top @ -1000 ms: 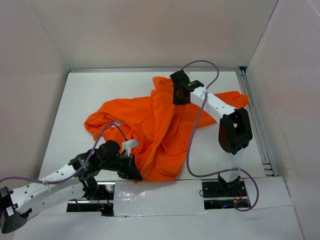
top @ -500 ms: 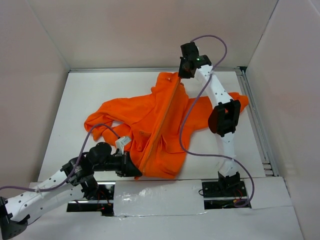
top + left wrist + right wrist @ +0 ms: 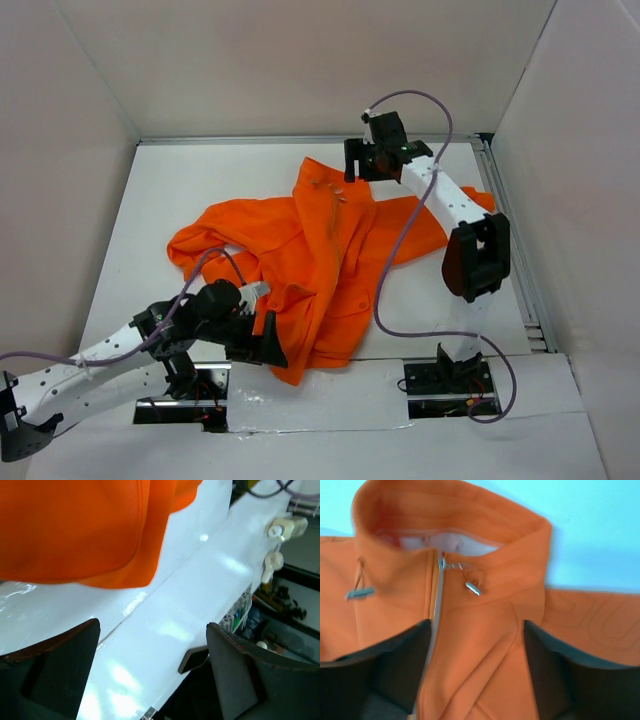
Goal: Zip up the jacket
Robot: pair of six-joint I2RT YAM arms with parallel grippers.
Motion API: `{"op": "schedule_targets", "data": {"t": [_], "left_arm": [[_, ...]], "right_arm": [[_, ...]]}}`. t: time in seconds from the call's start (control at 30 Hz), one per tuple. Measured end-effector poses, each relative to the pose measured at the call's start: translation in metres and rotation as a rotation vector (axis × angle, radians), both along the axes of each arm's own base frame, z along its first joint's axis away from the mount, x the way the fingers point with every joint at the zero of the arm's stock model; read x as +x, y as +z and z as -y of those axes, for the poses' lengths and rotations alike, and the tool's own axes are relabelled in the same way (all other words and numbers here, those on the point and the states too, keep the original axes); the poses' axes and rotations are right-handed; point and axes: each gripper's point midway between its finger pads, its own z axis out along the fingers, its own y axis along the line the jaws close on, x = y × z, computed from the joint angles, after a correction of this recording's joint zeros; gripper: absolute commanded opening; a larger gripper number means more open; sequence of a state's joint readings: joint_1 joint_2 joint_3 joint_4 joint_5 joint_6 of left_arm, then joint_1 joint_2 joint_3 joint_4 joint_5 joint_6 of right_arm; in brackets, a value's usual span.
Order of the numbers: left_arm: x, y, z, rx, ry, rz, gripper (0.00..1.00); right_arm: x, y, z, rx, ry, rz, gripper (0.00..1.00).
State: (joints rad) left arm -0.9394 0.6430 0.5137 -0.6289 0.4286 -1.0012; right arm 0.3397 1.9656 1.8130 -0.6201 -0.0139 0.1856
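Observation:
The left gripper will next move outward onto the jacket's shoulder end (image 3: 286, 207) outward of it, across the collar from the right gripper, because the left gripper's fingers are empty by the hem.
The orange jacket (image 3: 310, 265) lies crumpled on the white table, collar toward the back and hem at the front edge. My right gripper (image 3: 352, 166) hovers open above the collar (image 3: 455, 515) and chest; the closed zipper (image 3: 438, 592) runs up to the collar with a silver drawcord toggle (image 3: 472, 588) lying beside it. Its fingers (image 3: 385, 665) stand apart over the chest fabric, and they do not touch it. My left gripper (image 3: 268, 340) is open by the hem (image 3: 95, 575), with only bare white table between its fingers (image 3: 235, 670).
A metal rail (image 3: 512, 240) borders the table's right side, and white walls enclose the back and sides. Purple cables (image 3: 392, 260) loop over the jacket from both arms. Beyond the front edge, white bottles (image 3: 280, 529) and clutter show in the left wrist view.
Both grippers have opened and let go of the jacket. The front, pulled taut between them half a second ago, has slumped onto the table. The right gripper has risen a little.

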Motion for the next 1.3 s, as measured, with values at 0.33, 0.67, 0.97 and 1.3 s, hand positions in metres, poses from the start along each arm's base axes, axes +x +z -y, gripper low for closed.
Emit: {"op": "schedule_targets", "data": {"t": [0.33, 0.67, 0.97, 1.3], "left_arm": [[0.105, 0.077, -0.010, 0.087, 0.342, 0.251, 0.99], [0.310, 0.031, -0.045, 0.238, 0.473, 0.253, 0.99], [0.448, -0.008, -0.063, 0.338, 0.284, 0.496, 0.99], [0.471, -0.070, -0.011, 0.226, -0.183, 0.676, 0.93]], "right_arm": [[-0.029, 0.056, 0.080, 0.079, -0.107, 0.109, 0.94], [-0.005, -0.027, 0.097, -0.019, -0.048, -0.056, 0.99], [0.011, -0.096, 0.107, -0.125, 0.055, -0.166, 0.99], [0.015, -0.131, 0.118, -0.309, 0.334, -0.201, 1.00]]}}
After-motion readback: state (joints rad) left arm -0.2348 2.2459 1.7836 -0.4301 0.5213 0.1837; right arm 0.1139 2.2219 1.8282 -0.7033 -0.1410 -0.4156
